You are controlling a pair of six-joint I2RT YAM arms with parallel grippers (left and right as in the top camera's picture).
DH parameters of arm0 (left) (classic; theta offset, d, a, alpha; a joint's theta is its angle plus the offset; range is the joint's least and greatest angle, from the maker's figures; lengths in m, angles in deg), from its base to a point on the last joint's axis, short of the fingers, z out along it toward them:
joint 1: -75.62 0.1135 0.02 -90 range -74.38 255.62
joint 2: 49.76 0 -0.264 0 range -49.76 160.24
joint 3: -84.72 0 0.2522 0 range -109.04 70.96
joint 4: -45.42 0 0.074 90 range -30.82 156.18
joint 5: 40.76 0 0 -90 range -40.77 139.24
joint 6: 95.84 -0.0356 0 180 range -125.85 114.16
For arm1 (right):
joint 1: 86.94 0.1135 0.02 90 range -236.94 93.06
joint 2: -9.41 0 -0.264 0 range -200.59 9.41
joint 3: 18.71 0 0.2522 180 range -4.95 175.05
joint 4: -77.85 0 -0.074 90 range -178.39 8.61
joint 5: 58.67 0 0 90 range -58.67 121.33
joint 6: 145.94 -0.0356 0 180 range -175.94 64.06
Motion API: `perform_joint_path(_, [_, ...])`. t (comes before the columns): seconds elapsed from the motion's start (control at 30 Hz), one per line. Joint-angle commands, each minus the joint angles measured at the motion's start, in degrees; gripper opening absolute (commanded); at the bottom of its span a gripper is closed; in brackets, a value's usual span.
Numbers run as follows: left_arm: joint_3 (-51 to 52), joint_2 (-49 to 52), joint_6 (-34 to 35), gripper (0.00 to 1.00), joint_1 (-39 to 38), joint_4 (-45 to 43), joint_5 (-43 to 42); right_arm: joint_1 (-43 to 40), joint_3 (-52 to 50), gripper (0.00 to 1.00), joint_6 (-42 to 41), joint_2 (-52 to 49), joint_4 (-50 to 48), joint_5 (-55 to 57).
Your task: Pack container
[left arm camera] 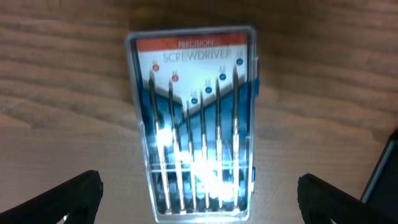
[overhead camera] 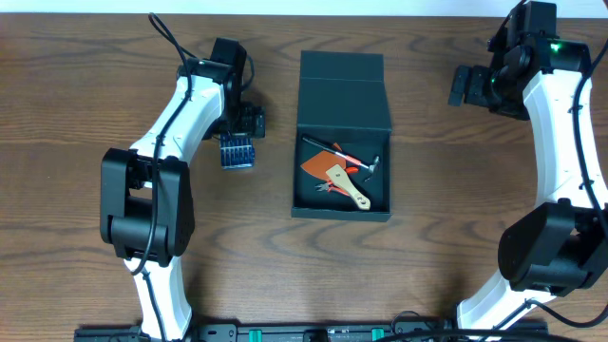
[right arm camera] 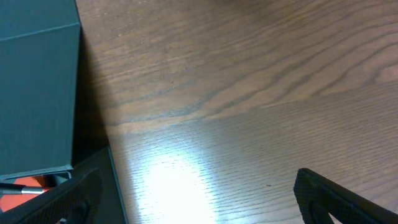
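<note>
The screwdriver case point(overhead camera: 237, 150) point(left arm camera: 198, 140) lies flat below, its width already between my left gripper's open fingers. Those fingers come down around the case next and close on its long sides.
The container point(overhead camera: 309, 198) is a dark green-black box in the middle of the table, its flap lid point(overhead camera: 343, 91) open toward the far side. Inside lie several hand tools, among them a wooden-handled one point(overhead camera: 349, 187). The box's lid also shows at the left of the right wrist view point(right arm camera: 37, 93). A clear blue-and-white screwdriver case point(overhead camera: 237, 150) lies flat on the table left of the box; it fills the left wrist view point(left arm camera: 196, 121). My left gripper point(left arm camera: 199, 199) is open, fingers wide on either side of the case's near end. My right gripper point(right arm camera: 199, 199) is open and empty over bare wood right of the box.
The table is brown wood point(overhead camera: 456, 190). The right arm's wrist point(overhead camera: 475, 87) hovers at the far right, apart from the box. The left arm point(overhead camera: 180, 104) reaches in from the left toward the case.
</note>
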Motion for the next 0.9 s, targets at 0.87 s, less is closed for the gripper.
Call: perform_joint_path(0.87, [-1.4,8.0,0.3,0.98,0.1,-2.2,0.7,-0.2,0.0,0.99,1.5,-0.6,0.1,-0.4])
